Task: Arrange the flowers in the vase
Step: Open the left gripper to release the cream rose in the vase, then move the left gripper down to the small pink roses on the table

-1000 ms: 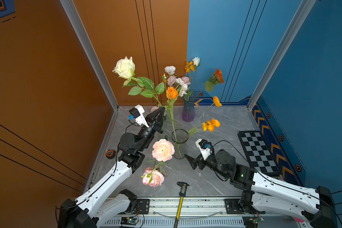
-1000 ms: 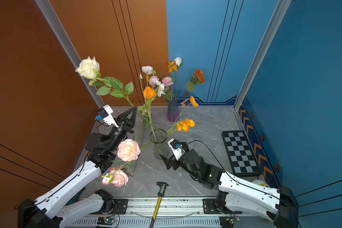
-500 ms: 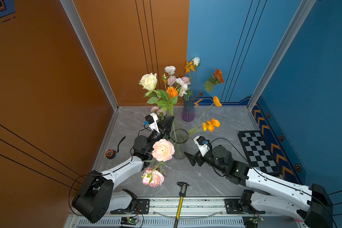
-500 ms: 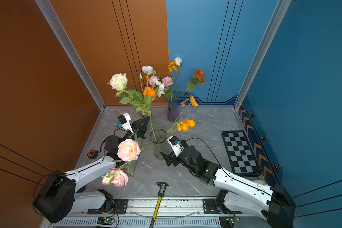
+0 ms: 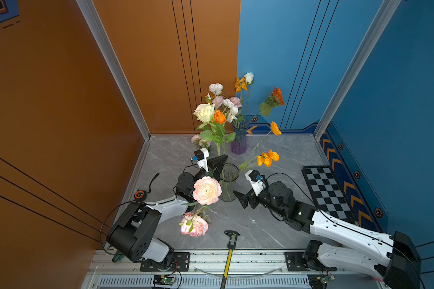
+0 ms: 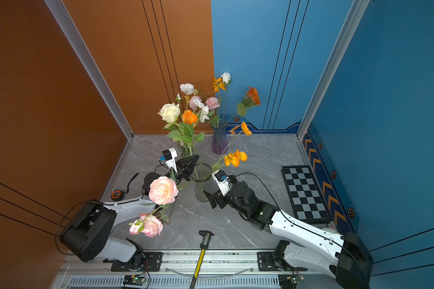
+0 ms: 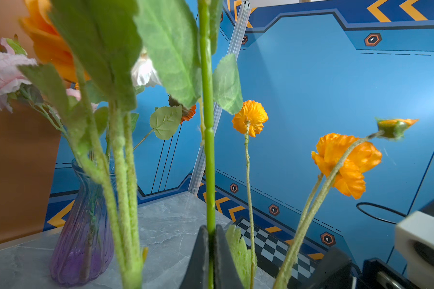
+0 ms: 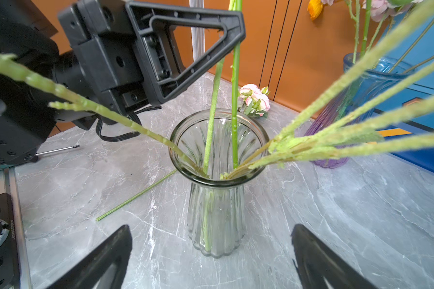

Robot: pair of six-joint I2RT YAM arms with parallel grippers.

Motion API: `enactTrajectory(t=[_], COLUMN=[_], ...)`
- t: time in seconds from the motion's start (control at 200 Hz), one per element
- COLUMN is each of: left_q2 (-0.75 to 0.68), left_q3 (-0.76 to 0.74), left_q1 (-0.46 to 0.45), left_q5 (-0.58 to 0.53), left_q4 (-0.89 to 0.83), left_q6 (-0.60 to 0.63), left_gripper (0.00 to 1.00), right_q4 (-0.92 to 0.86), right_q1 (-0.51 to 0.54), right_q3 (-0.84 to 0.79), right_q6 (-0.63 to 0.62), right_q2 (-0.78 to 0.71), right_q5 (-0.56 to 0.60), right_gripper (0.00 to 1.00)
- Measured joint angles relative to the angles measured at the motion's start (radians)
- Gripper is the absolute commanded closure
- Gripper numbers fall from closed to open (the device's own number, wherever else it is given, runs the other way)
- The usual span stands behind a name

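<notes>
The left gripper should move down a little toward the vase's opening point(image 5: 230, 172) next and open to release the cream rose's green stem, since the stem's lower end already stands inside the vase.
A clear ribbed glass vase point(image 5: 227, 182) point(image 6: 203, 184) point(image 8: 216, 200) stands mid-table. It holds orange poppies point(image 5: 267, 157) leaning right and a peach bloom point(image 5: 207, 190) with a pink rose point(image 5: 194, 225) leaning left. My left gripper point(image 5: 222, 160) point(image 6: 193, 160) point(image 7: 210, 232) is shut on the green stem point(image 7: 208, 150) of a cream rose point(image 5: 204, 112) point(image 6: 170, 112). That stem point(image 8: 234, 100) stands upright with its lower end inside the vase mouth. My right gripper point(image 5: 239, 197) point(image 6: 209, 197) point(image 8: 211, 227) is open just in front of the vase base, touching nothing.
A purple vase point(image 5: 239, 140) point(image 7: 83, 225) full of flowers stands behind. A small pink flower point(image 8: 254, 98) lies behind the clear vase, and a loose stem point(image 8: 135, 197) lies beside it. A caliper point(image 5: 232, 237) is at the front edge, a tape measure point(image 5: 139, 194) at left, a checkerboard point(image 5: 328, 192) at right.
My left gripper has swung right and down with the cream rose, bringing its stem upright into the clear vase. My right gripper has edged a little towards the vase.
</notes>
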Motion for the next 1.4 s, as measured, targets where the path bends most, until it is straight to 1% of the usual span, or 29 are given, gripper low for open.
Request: enactTrajectory(t=[0.14,0.385,0.596,0.801,0.821,0.846,1.051,1.261,1.346,1.396], left_q2=[0.03,0.032,0.016,-0.017,-0.023,-0.029,-0.129,-0.246,-0.312,-0.365], left_q3=[-0.005,-0.017,-0.032,-0.032,-0.032,-0.032,-0.033,-0.062,-0.081,-0.078], left_q1=[0.0,0.0,0.008,0.014,0.015,0.016,0.018,0.029,0.044,0.054], left_q5=[0.008,0.018,0.028,0.047,0.049,0.052,0.057,0.055,0.023,-0.03], left_q4=[0.001,0.005,-0.005,-0.035,-0.041,-0.048,-0.131,-0.249,-0.352,-0.458], left_q6=[-0.007,-0.021,-0.027,-0.03,-0.029,-0.03,-0.021,0.016,0.032,0.057], left_gripper=[0.93,0.86,0.66,0.59,0.56,0.55,0.53,0.51,0.51,0.51], right_q4=[0.0,0.0,0.0,0.0,0.0,0.0,0.0,0.0,0.0,0.0], right_q1=[-0.005,-0.009,-0.009,-0.009,-0.009,-0.009,-0.009,-0.009,-0.009,-0.009], right_q3=[0.003,0.003,0.003,0.003,0.003,0.003,0.003,0.003,0.003,0.003], right_q6=[0.0,0.001,0.002,0.003,0.003,0.003,0.003,0.003,0.003,0.003], right_q2=[0.017,0.017,0.017,0.01,0.009,0.008,0.005,0.005,0.001,-0.005], right_q5=[-0.01,-0.023,-0.023,-0.023,-0.023,-0.023,-0.023,-0.023,-0.023,-0.023], right_gripper=[0.0,0.0,0.0,0.0,0.0,0.0,0.0,0.0,0.0,0.0])
